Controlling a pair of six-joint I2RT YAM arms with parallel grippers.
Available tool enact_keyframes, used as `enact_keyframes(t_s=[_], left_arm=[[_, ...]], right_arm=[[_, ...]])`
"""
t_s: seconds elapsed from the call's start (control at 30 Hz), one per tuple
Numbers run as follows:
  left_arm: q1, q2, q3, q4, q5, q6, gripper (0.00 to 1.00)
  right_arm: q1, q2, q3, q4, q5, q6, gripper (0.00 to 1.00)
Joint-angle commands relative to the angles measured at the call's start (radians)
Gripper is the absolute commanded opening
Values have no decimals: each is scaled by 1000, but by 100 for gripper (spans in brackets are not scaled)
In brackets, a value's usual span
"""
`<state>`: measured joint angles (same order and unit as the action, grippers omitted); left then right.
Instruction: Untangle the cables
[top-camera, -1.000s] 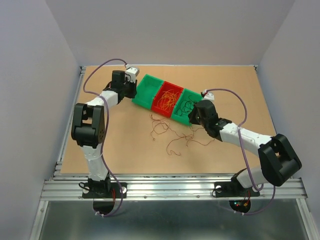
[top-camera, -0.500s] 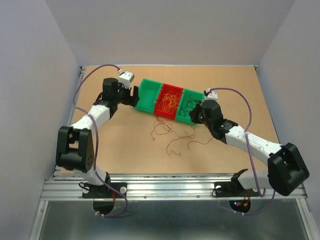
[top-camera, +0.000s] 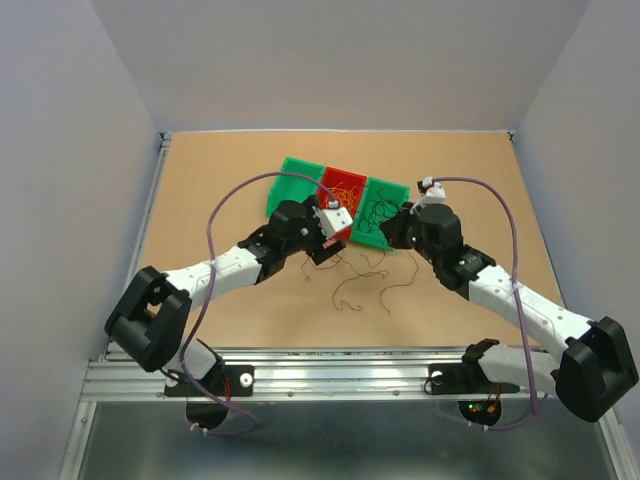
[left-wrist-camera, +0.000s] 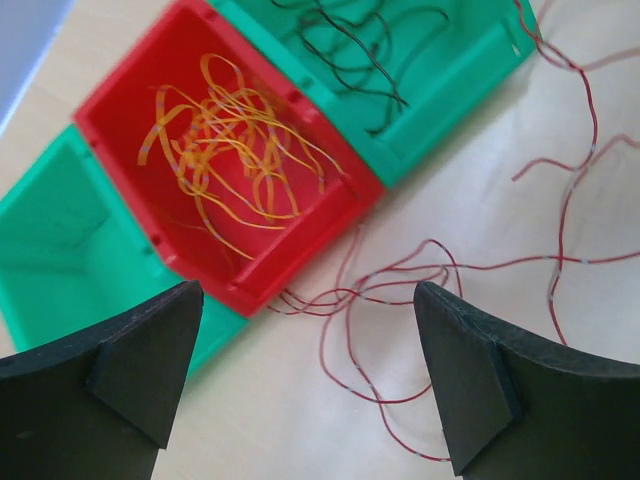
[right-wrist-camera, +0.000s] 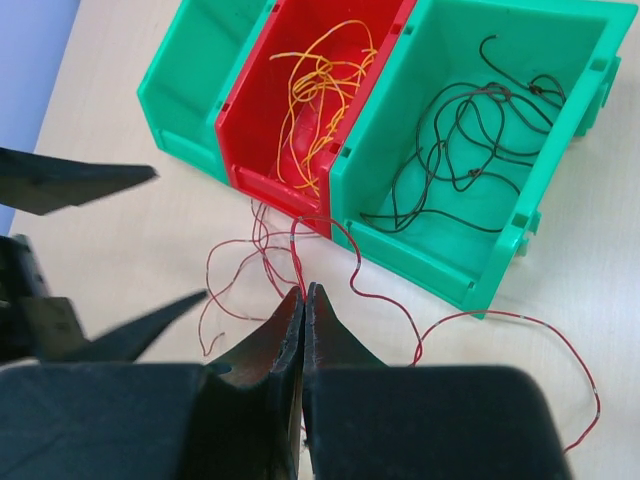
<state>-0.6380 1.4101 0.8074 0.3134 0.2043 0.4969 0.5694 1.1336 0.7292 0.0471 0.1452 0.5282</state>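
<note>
My left gripper's open fingers should go down next to the heap of red-brown cables by the red bin's near side, and close where the cables gather.
Loose red-brown cables (top-camera: 352, 274) sprawl on the table in front of three joined bins. Orange-yellow cables (left-wrist-camera: 231, 140) fill the red bin (left-wrist-camera: 121, 86). Black cables (right-wrist-camera: 470, 128) lie in the right green bin (right-wrist-camera: 560, 20). My left gripper (left-wrist-camera: 305, 372) hovers open over the red-brown cables (left-wrist-camera: 402, 274) just in front of the red bin, with nothing between its fingers. My right gripper (right-wrist-camera: 303, 290) is shut, and a red-brown cable (right-wrist-camera: 338, 232) runs into its tips. In the top view the left gripper (top-camera: 323, 250) and the right gripper (top-camera: 390, 238) face each other across the strands.
The left green bin (left-wrist-camera: 45, 255) holds nothing. The row of bins (top-camera: 292, 180) lies slanted at the table's middle back. Thick lilac cables (top-camera: 228, 205) arc over both arms. The left gripper's fingers (right-wrist-camera: 70, 180) show at the left of the right wrist view.
My left arm swung from the bins' left end to the front of the red bin and its gripper opened. The bin row turned slightly. The right arm stayed shut by the right bin.
</note>
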Motion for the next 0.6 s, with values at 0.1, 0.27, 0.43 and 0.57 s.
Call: enact_keyframes(t_s=[0.1, 0.27, 0.43, 0.57], left_arm=[[-103, 150, -10, 12, -158, 175, 97], [-104, 242, 45, 1, -235, 161, 94], [-104, 286, 76, -29, -230, 161, 83], [-104, 342, 105, -57, -240, 163, 71]], right_arm=[[-3, -75, -50, -15, -26, -8, 6], [-3, -86, -60, -18, -29, -7, 7], [-3, -77, -59, -18, -29, -7, 7], [-3, -77, -59, -18, -29, -7, 7]])
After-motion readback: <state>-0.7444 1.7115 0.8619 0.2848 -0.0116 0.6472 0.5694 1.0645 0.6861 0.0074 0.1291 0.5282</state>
